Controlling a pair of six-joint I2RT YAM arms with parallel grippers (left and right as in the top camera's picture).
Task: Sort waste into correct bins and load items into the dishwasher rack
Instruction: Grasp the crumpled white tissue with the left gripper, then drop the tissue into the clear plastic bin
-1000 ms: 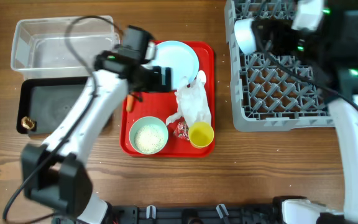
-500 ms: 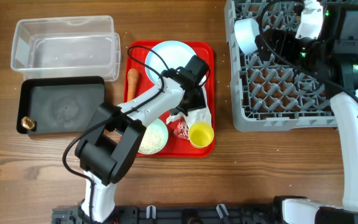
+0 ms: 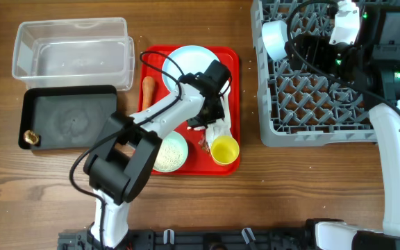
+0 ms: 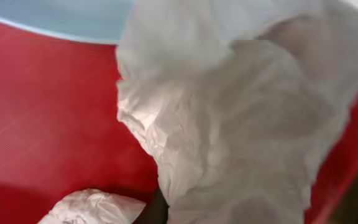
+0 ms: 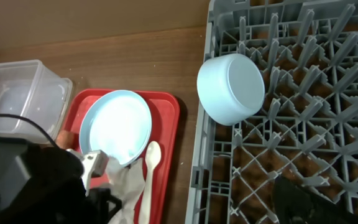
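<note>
My left gripper should next lift the tissue [image 3: 219,130], carry it outward and to the left in the overhead view to the clear tub [image 3: 76,53], and let it go.
My left gripper [image 3: 212,117] is down on the red tray [image 3: 233,76] and shut on the crumpled white tissue [image 3: 219,130]. The tissue [image 4: 241,112] fills the left wrist view, with one dark fingertip [image 4: 156,210] showing under it. On the tray lie the pale-blue plate [image 3: 189,59], the carrot [image 3: 148,90], a bowl of rice [image 3: 171,153], the yellow cup [image 3: 224,149], the red wrapper [image 3: 203,142] and the white spoon [image 5: 149,174]. My right gripper [image 3: 310,50] hangs open over the grey dishwasher rack [image 3: 311,104], which holds a pale-blue bowl [image 3: 275,38].
The clear tub [image 3: 71,52] stands at the back left. In front of it is the black tray [image 3: 68,118] with a brown food lump [image 3: 28,137] at its left end. A strip of bare wood separates the red tray from the rack.
My left arm swung from the left side across to the tissue on the red tray, and its jaws closed on the tissue. The right arm has stayed still.
</note>
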